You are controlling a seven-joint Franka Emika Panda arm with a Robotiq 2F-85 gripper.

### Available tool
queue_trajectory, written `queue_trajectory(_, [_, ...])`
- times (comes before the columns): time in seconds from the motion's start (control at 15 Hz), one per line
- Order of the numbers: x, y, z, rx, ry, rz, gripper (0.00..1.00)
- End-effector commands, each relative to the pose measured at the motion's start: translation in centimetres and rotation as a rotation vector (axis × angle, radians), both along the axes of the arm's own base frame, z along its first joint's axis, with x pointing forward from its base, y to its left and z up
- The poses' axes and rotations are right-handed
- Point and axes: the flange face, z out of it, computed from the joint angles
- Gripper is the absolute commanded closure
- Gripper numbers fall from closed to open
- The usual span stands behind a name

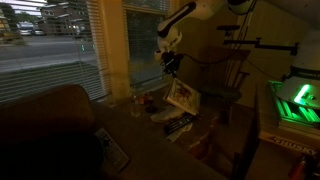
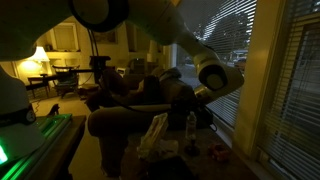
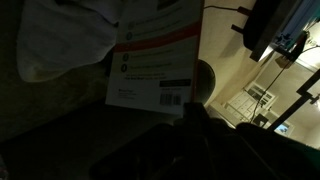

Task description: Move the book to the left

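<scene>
My gripper carries the raised book outward and down next and releases it there, since the tabletop by the bottle (image 2: 172, 147) lies below and outward of my gripper.
The scene is dim. The book (image 1: 183, 97) is thin with a pale cover and stands tilted, raised off the table top, in both exterior views (image 2: 155, 133). In the wrist view its pale back cover (image 3: 150, 55) with a red stripe and a barcode fills the upper middle, close to the camera. My gripper (image 1: 174, 72) is at the book's upper edge, hanging from the white arm above. In the wrist view the dark fingers (image 3: 190, 108) sit at the book's lower edge and appear shut on it. The contact itself is dark.
A dark flat item with pale lettering (image 1: 178, 124) lies below the book. A grey slab with buttons (image 1: 112, 148) lies nearer the brown couch (image 1: 40, 125). Small reddish items (image 1: 146, 100) sit by the window blinds (image 1: 60, 45). A green-lit device (image 1: 296, 100) stands at the side.
</scene>
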Motion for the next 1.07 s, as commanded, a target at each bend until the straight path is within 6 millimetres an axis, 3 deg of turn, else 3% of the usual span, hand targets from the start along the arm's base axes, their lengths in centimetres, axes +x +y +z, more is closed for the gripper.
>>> queue_trajectory(0.0, [1.2, 2.3, -0.6, 0.013, -0.088, 0.046, 0.99])
queue_trajectory(0.53, [3.0, 4.8, -2.7, 0.114, -0.329, 0.083, 0.99])
queue_trajectory(1.0, [3.4, 6.8, -3.6, 0.208, -0.461, 0.090, 0.99])
